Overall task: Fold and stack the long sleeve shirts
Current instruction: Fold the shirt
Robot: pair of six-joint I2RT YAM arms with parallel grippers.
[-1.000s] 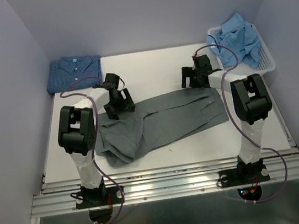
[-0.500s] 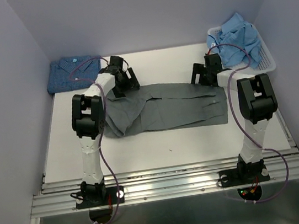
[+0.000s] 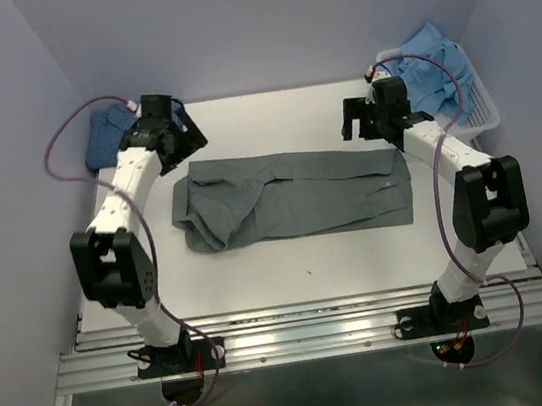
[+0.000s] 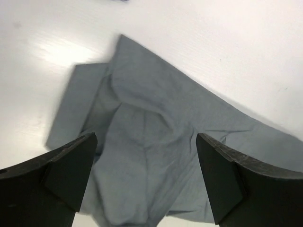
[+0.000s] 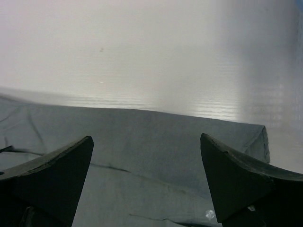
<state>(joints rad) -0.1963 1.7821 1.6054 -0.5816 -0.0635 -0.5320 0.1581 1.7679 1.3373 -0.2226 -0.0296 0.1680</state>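
Note:
The fold at the grey shirt's bunched end (image 3: 190,210) (image 4: 105,144) is below my left gripper and closer to my base, so my left gripper needs to move back and down onto that fold next.
The grey shirt (image 3: 300,194) lies stretched across the middle of the white table (image 3: 291,271), bunched at its left end. It fills the left wrist view (image 4: 156,156) and the lower part of the right wrist view (image 5: 142,151). My left gripper (image 3: 174,144) is open and empty above the shirt's far left corner. My right gripper (image 3: 369,126) is open and empty above the shirt's far right corner. The folded dark blue dotted shirt (image 3: 105,137) lies at the far left, mostly behind my left arm. The light blue shirt (image 3: 438,63) lies crumpled in the basket.
A white mesh basket (image 3: 486,112) stands at the far right corner. Walls close in on the left, back and right. A metal rail (image 3: 310,334) runs along the near edge by the arm bases.
Both arms have carried the grey shirt away from me, laid it out flatter, let go and lifted back to its far corners. The left arm swung out to the left.

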